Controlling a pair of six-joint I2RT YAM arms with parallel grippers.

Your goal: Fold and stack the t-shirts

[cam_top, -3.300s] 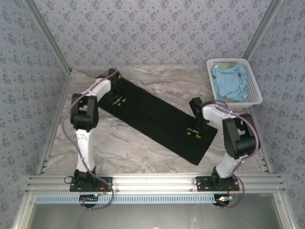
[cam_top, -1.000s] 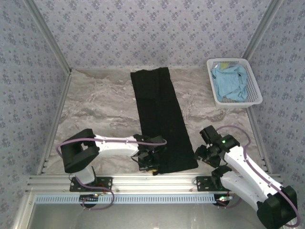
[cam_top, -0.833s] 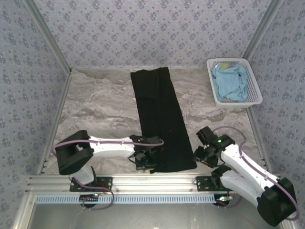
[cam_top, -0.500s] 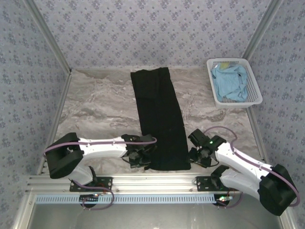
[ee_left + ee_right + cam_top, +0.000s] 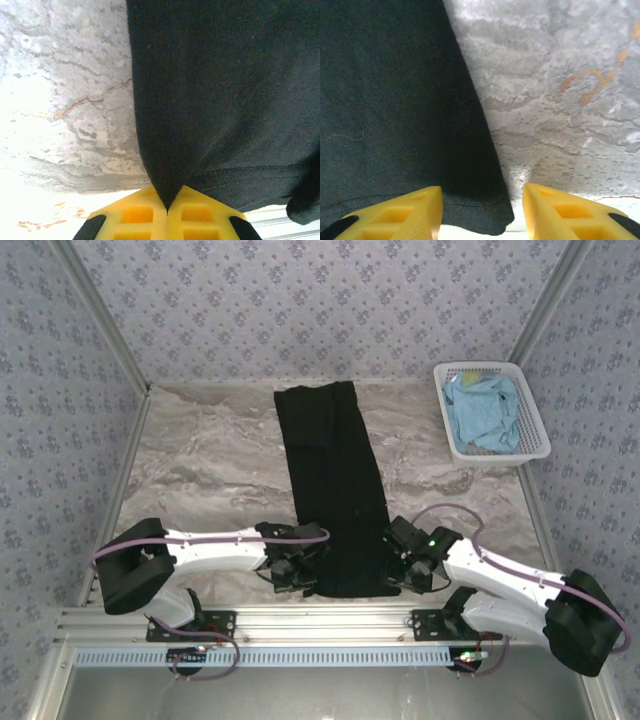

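Note:
Next, the left gripper lifts and carries the black t-shirt's pinched corner outward and releases it on the t-shirt's far part [image 5: 295, 445], since that lies flat outward of my gripper.
The black t-shirt [image 5: 335, 480] lies folded into a long narrow strip running from the back of the table to its near edge; no print shows. My left gripper [image 5: 302, 576] is shut on the strip's near-left corner, and the black cloth [image 5: 215, 90] rises in a pinched peak between the yellow pads [image 5: 135, 215]. At the near-right corner, my right gripper [image 5: 393, 572] is open, its yellow fingers [image 5: 395, 212] astride the hem corner of the black shirt [image 5: 395, 110]. The light blue t-shirt [image 5: 485, 412] lies crumpled in the basket.
The white lattice basket [image 5: 540, 435] stands at the back right against the wall. Bare marble tabletop [image 5: 200, 475] lies on both sides of the strip. The aluminium rail [image 5: 320, 620] runs along the near edge just behind both grippers.
The black strip swung from diagonal to straight front-to-back, and both arms came to its near end. In the last second the left gripper drew the near-left corner to the left and the right gripper slid left onto the near-right corner.

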